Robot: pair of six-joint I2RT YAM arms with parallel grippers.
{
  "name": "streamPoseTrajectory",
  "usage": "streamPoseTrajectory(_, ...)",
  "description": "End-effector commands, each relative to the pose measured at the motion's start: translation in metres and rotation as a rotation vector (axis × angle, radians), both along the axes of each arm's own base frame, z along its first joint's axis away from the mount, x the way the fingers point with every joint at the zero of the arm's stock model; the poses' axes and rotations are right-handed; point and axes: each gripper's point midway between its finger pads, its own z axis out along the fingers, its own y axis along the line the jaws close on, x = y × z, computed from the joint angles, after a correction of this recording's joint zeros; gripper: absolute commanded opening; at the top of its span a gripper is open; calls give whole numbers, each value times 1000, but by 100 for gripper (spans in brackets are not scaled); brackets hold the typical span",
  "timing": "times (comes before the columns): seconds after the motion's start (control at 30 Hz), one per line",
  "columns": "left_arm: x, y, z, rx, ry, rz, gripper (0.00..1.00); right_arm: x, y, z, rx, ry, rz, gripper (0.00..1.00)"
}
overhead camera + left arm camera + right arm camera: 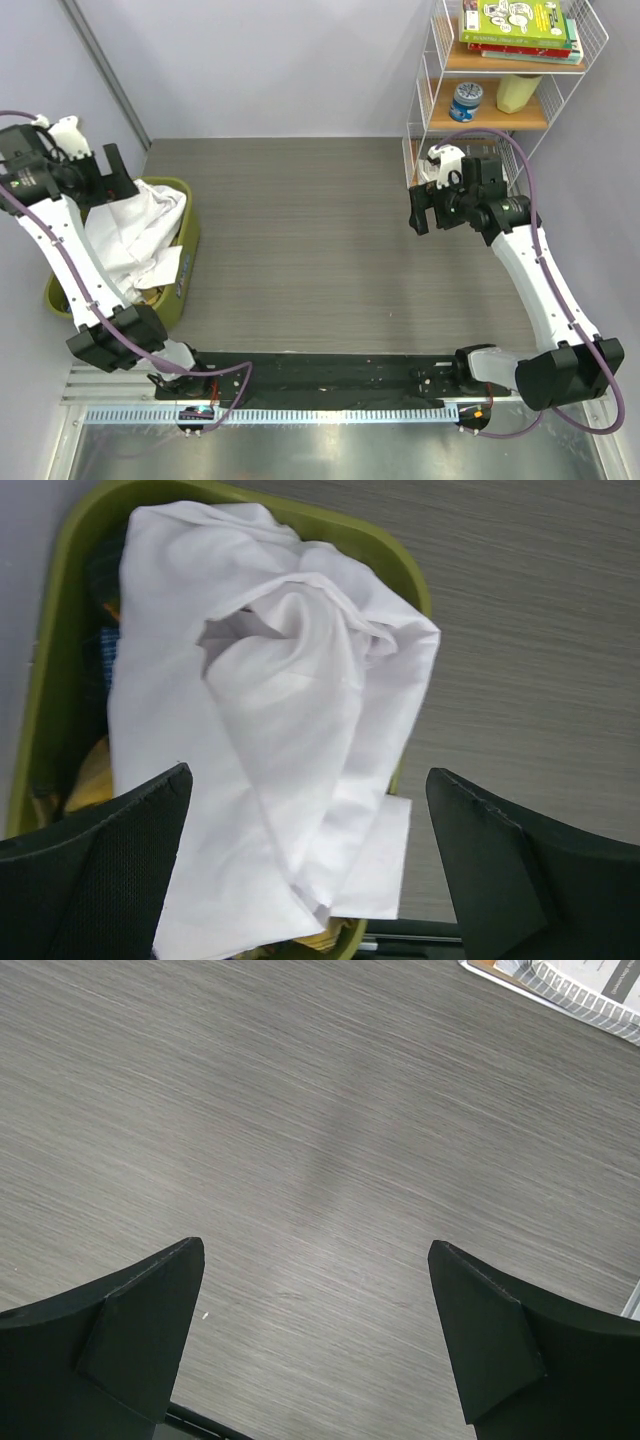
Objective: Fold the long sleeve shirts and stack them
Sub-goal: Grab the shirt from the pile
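Observation:
I need to lower my left gripper, with a raised fold between its fingers, toward the bin [192, 235] next, onto the white shirt's bunched cloth along that fold.
A crumpled white long sleeve shirt lies over other things in an olive-green bin [192, 235] at the table's left edge. In the left wrist view the shirt [270, 730] lies heaped and spills over the bin's rim [60, 630]. My left gripper [110, 175] hangs above the bin's far end, open and empty, with its jaws wide apart over the shirt [308, 775]. My right gripper [425, 205] hovers open and empty over bare table at the right [315, 1245], far from the shirt.
A white wire shelf [430, 110] with books, a tin and a yellow cup stands at the back right. Yellow cloth [330, 940] shows under the shirt in the bin. A black rail [330, 380] runs along the near edge. Grey wood-grain table [310, 240] lies between the arms.

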Motion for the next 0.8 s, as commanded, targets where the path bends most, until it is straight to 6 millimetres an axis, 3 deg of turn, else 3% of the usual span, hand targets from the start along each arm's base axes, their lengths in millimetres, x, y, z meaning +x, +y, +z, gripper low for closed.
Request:
streamPoseTrajectory(0.0, -17, 13, -8, 18, 79, -95, 100, 2, 2, -3, 11, 7, 6, 100)
streamPoseTrajectory(0.1, -17, 17, -18, 49, 103, -143, 100, 2, 3, -5, 13, 14, 10, 100)
streamPoseTrajectory(0.3, -19, 31, -59, 74, 221, -135, 100, 3, 5, -6, 18, 23, 16, 100)
streamPoseTrajectory(0.53, 2, 29, -106, 248, 294, -163, 100, 6, 7, -10, 28, 47, 23, 100)
streamPoseTrajectory(0.67, 10, 39, -127, 285, 324, -142, 100, 8, 8, -9, 24, 47, 24, 100)
streamPoseTrajectory(0.7, 14, 42, -126, 300, 313, -133, 83, 7, 7, -9, 21, 47, 21, 100)
streamPoseTrajectory(0.77, 16, 40, -115, 298, 278, -134, 63, 8, 5, -7, 18, 40, 17, 100)
